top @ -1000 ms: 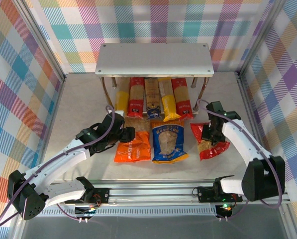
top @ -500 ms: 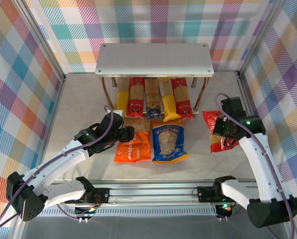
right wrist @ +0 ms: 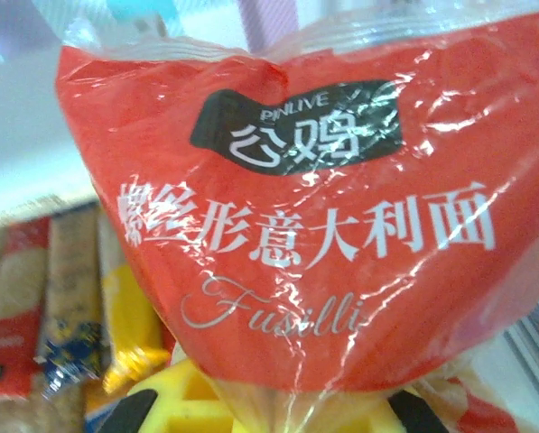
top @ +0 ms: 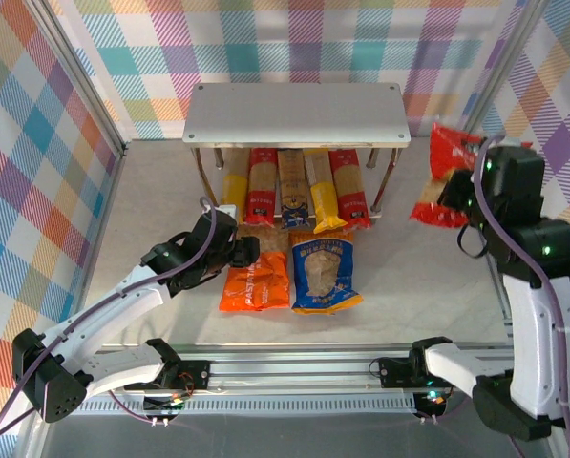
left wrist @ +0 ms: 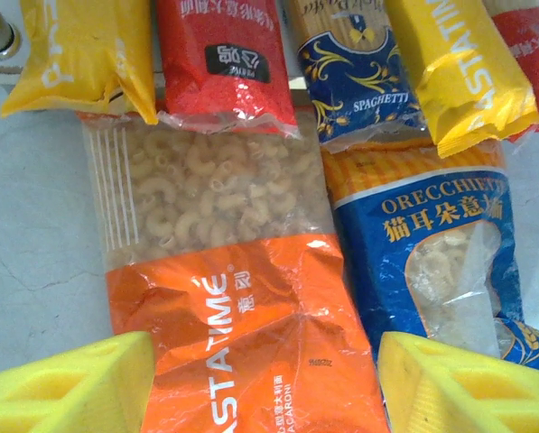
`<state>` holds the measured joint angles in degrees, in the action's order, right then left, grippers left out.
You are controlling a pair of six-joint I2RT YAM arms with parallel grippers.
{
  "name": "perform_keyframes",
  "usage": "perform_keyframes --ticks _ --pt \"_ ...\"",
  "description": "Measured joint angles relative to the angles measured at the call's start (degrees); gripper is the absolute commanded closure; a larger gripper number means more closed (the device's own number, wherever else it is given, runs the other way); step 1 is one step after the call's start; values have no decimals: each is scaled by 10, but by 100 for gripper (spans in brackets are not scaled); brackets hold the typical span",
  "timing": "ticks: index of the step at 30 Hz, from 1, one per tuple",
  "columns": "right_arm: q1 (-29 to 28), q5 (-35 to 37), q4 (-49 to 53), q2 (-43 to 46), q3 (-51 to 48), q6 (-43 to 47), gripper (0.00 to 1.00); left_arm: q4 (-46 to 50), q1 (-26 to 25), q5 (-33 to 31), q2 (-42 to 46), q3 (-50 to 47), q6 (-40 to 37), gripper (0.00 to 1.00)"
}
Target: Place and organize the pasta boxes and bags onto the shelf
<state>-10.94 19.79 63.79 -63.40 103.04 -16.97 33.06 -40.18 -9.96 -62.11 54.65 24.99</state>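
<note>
The robot will bring its right gripper outward and over the closest end of the shelf's top (top: 372, 111) to release the red bag (top: 444, 176), since that top is empty.
The pale grey shelf (top: 296, 113) stands at the back. Five pasta packets (top: 293, 191) lie side by side on its lower tier, seen close as yellow, red and blue ends (left wrist: 355, 77). In front lie the orange bag (top: 258, 281) (left wrist: 251, 334) and the blue bag (top: 325, 272) (left wrist: 432, 244). My left gripper (top: 235, 256) (left wrist: 264, 383) hangs open over the orange bag, its yellow pads (left wrist: 79, 383) on either side of it. My right gripper (top: 466, 196) (right wrist: 278, 415) is shut on the red bag (top: 444, 176) (right wrist: 296, 225), held in the air right of the shelf.
Plaid walls with metal corner posts (top: 461, 143) close in the table on three sides. An aluminium rail (top: 294, 367) with both arm bases runs along the near edge. The shelf's thin steel legs (top: 391, 172) stand at its corners.
My right arm has lifted the red bag off the table at the front right and carried it up and back, beside the shelf's right end. The left arm has barely moved.
</note>
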Motion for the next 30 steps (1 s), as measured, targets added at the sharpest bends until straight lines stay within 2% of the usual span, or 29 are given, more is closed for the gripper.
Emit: perform_keyframes --ticks 8,15,23,30 --pt "0 -67 -92 -173 134 17 100 0 0 0 -1 9 -4 34" --pt "0 -118 -115 -316 259 28 100 10 0 -2 -1 9 -4 34" --pt "0 -174 -117 -401 364 25 100 14 3 -2 -1 9 -4 34" --pt "-1 -229 -127 -437 370 10 100 14 3 -5 -1 9 -4 34"
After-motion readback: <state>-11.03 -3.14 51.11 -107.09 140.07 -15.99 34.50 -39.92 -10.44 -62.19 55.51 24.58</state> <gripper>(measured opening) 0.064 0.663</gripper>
